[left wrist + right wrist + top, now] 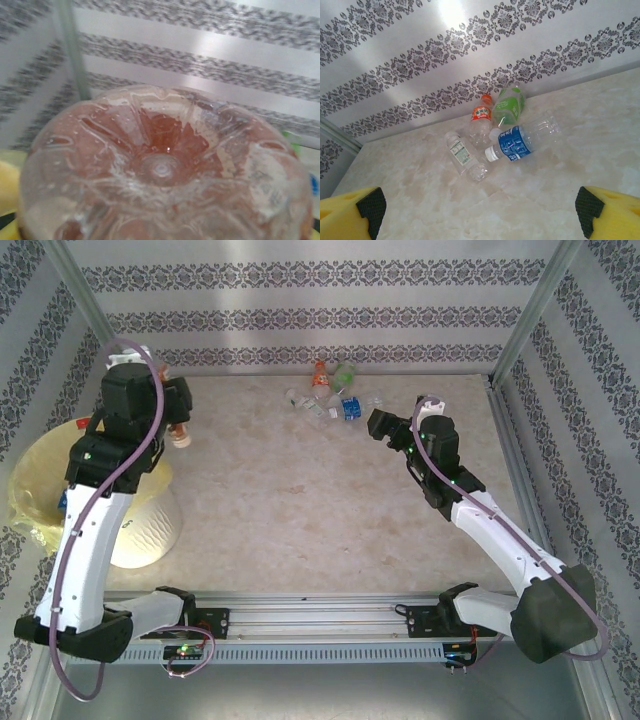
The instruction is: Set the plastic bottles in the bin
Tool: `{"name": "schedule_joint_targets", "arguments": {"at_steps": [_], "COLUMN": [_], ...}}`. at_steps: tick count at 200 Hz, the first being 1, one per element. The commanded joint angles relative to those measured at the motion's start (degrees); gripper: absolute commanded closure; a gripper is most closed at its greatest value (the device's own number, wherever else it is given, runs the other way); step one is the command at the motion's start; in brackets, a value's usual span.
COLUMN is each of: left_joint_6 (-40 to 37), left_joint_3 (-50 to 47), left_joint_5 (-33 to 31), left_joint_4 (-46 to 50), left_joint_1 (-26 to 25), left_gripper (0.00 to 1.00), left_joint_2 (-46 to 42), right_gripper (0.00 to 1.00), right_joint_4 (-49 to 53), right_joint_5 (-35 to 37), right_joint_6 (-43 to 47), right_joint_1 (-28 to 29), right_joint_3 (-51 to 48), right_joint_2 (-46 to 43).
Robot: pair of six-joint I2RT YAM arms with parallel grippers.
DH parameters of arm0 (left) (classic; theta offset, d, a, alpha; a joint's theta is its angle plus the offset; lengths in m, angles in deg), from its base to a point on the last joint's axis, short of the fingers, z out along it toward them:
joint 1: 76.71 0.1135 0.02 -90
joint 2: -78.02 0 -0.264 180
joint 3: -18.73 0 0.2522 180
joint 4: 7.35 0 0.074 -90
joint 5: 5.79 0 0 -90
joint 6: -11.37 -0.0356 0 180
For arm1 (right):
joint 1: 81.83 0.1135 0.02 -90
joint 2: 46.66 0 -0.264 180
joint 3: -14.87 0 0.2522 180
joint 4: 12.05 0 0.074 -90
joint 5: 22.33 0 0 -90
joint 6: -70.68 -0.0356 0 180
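Note:
My left gripper swings the clear bottle back over the bin's opening next and releases. The bin's opening lies back from it, and the bottle hangs outside the bin's rim.
My left gripper [172,412] is shut on a clear bottle with a reddish tint [180,436], held at the table's far left beside the bin [40,465]. The bin is round and lined with a pale yellow bag. In the left wrist view the bottle's ribbed base [162,165] hides the fingers. Several plastic bottles lie in a cluster by the back wall: an orange-labelled one [481,120], a green one [509,105], a blue-labelled one [517,142] and a clear white-labelled one [462,152]. My right gripper [480,212] stands open just short of the cluster [330,400], with nothing between its fingers.
Patterned walls close the table at the back and both sides, with metal posts [530,310] in the corners. The bin's white side [150,530] stands at the table's left edge, partly behind my left arm. Bare marble tabletop [300,500] lies between the arms.

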State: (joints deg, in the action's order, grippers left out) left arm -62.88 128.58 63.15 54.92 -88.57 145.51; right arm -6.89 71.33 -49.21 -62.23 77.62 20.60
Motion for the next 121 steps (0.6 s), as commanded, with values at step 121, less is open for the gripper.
{"name": "schedule_joint_targets", "arguments": {"at_steps": [121], "left_joint_6": [-8.75], "left_joint_3": [-1.26], "left_joint_5": [-4.16], "left_joint_4": [12.39], "left_joint_1": [19.59], "left_gripper": [0.51], "left_joint_2": [0.25], "right_gripper": [0.02], "right_joint_4": [0.58], "right_joint_5": [0.71], "right_joint_6": [-0.63], "right_joint_1": [-1.92], "right_joint_3": [0.95], "right_joint_2": [-0.94]}}
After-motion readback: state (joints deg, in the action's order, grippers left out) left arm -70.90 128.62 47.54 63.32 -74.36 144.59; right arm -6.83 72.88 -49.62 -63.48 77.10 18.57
